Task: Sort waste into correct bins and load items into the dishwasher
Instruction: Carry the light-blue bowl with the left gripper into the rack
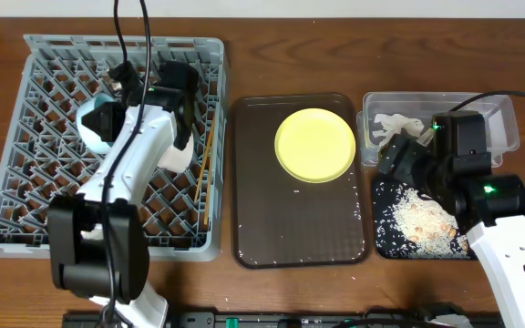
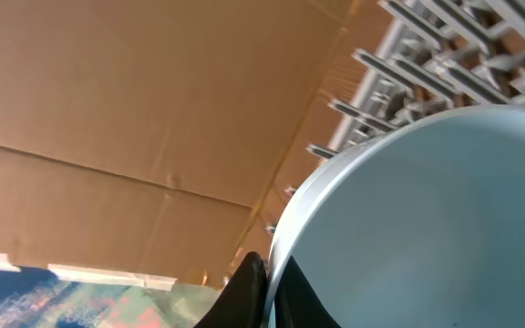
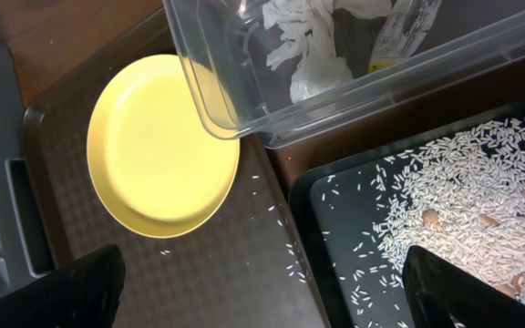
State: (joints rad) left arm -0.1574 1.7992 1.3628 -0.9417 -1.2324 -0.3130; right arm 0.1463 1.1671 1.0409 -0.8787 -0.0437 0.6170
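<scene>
I need to shift my left gripper toward the white dish next, to the right in the overhead view, and release the bowl among the rack wires, as they are on either side of it.
My left gripper (image 1: 118, 89) is over the grey dish rack (image 1: 35, 182) and is shut on the rim of the light-blue bowl (image 1: 97, 123). The left wrist view shows that rim pinched between the fingers (image 2: 267, 284), with the bowl (image 2: 427, 228) tilted by the rack pegs (image 2: 399, 82). A white dish (image 1: 179, 157) and the chopsticks (image 1: 204, 173) lie in the rack. The yellow plate (image 1: 315, 144) (image 3: 162, 146) sits on the brown tray. My right gripper (image 1: 399, 159) (image 3: 272, 301) is open and empty above the edge between the brown tray and the black tray.
The clear tub (image 1: 499, 118) (image 3: 244, 100) holds crumpled white paper (image 1: 395, 123) (image 3: 308, 46) and a wrapper (image 3: 399, 36). The black tray (image 1: 383, 239) (image 3: 335, 237) holds rice crumbs (image 1: 422, 219) (image 3: 463, 173). A few grains lie on the brown tray (image 1: 290, 228) (image 3: 217, 273).
</scene>
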